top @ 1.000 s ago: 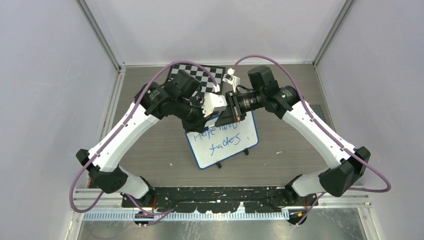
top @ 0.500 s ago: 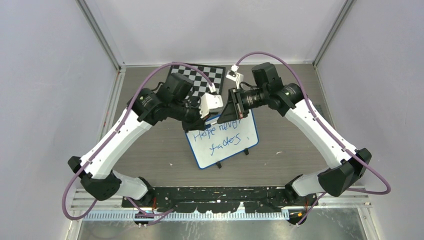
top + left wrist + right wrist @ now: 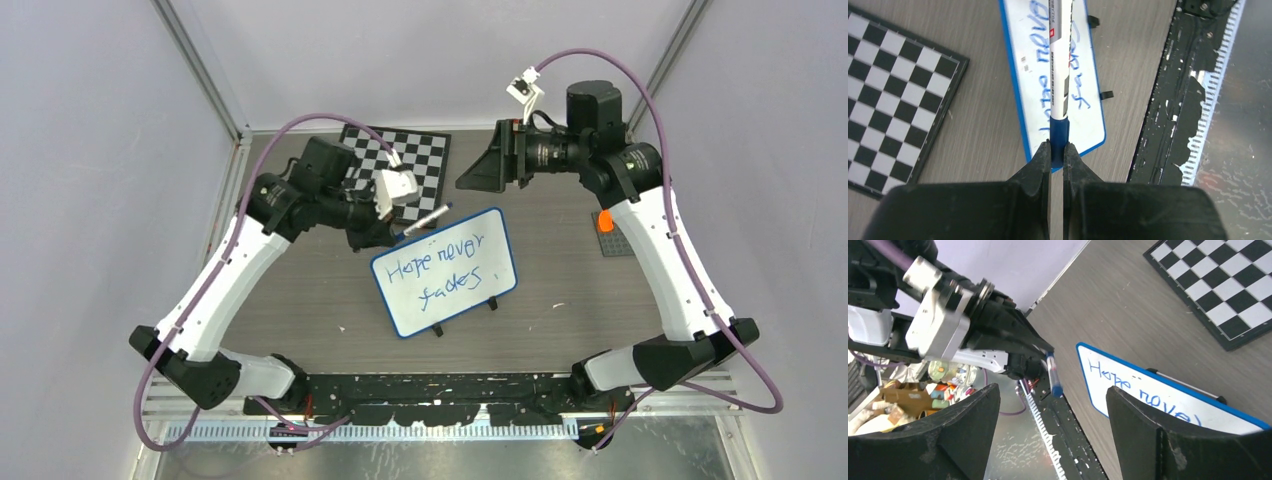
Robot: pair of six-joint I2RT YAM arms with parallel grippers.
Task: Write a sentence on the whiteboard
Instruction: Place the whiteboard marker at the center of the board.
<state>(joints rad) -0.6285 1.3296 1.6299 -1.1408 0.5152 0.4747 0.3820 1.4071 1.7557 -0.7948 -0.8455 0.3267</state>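
Observation:
The robot needs to move its left gripper down and toward the left in the top view to let go of the marker point(image 3: 428, 219), because bare tabletop beside the whiteboard is below the gripper there.
The whiteboard point(image 3: 470, 290) with its blue rim lies tilted at the table's middle. On it stands the sentence point(image 3: 438, 267) "Hope never fades" in blue, in two lines. My left gripper point(image 3: 398, 234) is shut on the blue cap of a white marker point(image 3: 428, 219), which points over the board's upper left corner. In the left wrist view the marker point(image 3: 1059, 60) runs straight out from the left gripper point(image 3: 1057, 146) above the whiteboard point(image 3: 1023, 50). My right gripper point(image 3: 470, 178) hangs open and empty, raised behind the board. Its view shows the marker point(image 3: 1052, 371) and the whiteboard point(image 3: 1148, 400) between its spread jaws.
A black-and-white chessboard point(image 3: 405, 160) lies at the back, left of centre. A small orange piece point(image 3: 603, 221) sits on a grey plate point(image 3: 622, 243) at the right. The black mounting strip point(image 3: 430, 390) runs along the near edge. Walls close the table at the left, the right and the back.
My right gripper opened, let go of the marker and pulled up and back to the right. My left arm drew back to the left with the marker, uncovering the written words.

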